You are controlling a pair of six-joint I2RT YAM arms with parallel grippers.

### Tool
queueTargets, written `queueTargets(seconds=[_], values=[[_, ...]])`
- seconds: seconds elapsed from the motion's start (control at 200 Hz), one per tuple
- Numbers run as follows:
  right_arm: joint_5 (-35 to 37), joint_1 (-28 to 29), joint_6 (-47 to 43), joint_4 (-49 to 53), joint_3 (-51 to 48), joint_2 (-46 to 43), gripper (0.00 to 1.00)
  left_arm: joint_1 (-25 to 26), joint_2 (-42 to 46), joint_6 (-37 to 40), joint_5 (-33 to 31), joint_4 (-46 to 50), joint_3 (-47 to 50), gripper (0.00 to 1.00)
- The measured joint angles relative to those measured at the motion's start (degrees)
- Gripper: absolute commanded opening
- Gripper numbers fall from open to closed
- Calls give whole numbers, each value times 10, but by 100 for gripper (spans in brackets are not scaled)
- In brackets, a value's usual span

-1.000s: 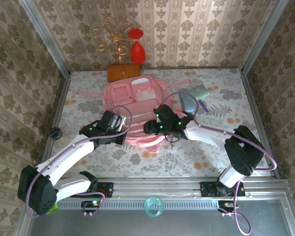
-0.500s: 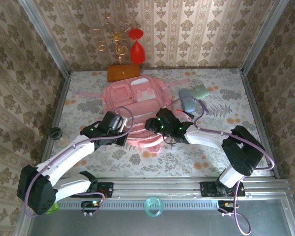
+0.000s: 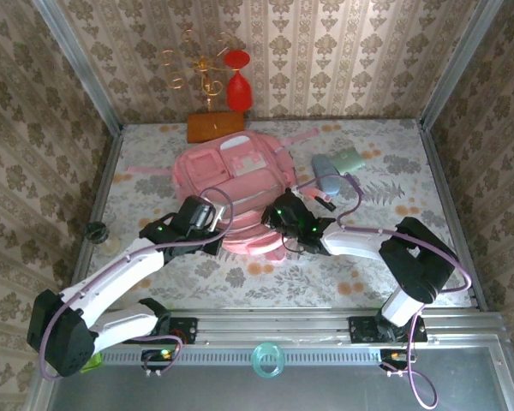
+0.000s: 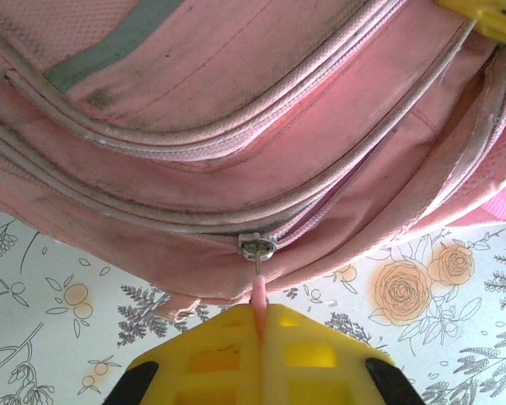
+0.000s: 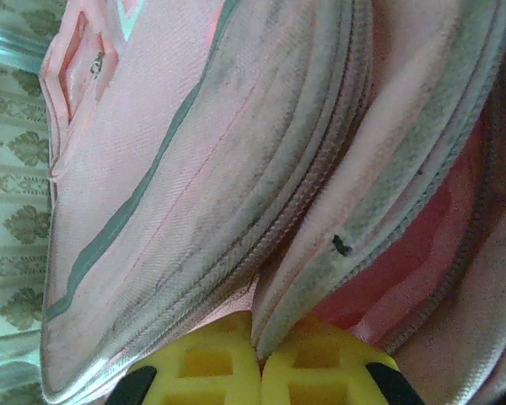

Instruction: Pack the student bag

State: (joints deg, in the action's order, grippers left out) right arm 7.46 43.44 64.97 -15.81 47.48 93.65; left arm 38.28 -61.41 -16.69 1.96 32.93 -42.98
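Note:
I next need to pull the tab in my left gripper outward along the still-closed zipper seam, then let go, as the seam rounds the bag's side facing the black knob.
The student bag (image 3: pixel 231 175), a big pink backpack, lies in the middle of the flowered table with its zippered end toward the arms. My left gripper (image 3: pixel 214 227) is at that end's left side. In the left wrist view its yellow fingers (image 4: pixel 211 354) are shut on the pink zipper pull (image 4: pixel 259 291), which hangs from the metal slider (image 4: pixel 257 246). My right gripper (image 3: pixel 276 219) is at the bag's near right. Its yellow fingers (image 5: pixel 320 371) are pinched shut on the grey-trimmed edge (image 5: pixel 278 325) of the open zipper seam. The bag's pink lining (image 5: pixel 405 261) shows through the gap.
A brown wooden block (image 3: pixel 215 126) and a gold wire stand with red pieces (image 3: pixel 238 86) stand behind the bag. A grey-blue case (image 3: pixel 328 178) and a pale green item (image 3: pixel 349 158) lie to its right. A black knob (image 3: pixel 95 230) sits at the left edge.
My right gripper has closed on the bag's zipper edge and moved slightly to the right and back. The bag has shifted a little toward the left and turned slightly. The left gripper keeps its hold on the pull.

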Motion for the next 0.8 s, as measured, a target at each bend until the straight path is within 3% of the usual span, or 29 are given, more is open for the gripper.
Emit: queueTargets(seconds=[0.23,0.615,0.8], values=[[-47,-47,-15,-4,0,-20,0,-18,1,0,-17,0,-2,0],[-122,-67,-20,-29,8,-24,0,-165,14,9,22,-5,-10,0],[-160,-78,-22,-45,23,-20,0,-207,12,5,26,-31,-8,0]])
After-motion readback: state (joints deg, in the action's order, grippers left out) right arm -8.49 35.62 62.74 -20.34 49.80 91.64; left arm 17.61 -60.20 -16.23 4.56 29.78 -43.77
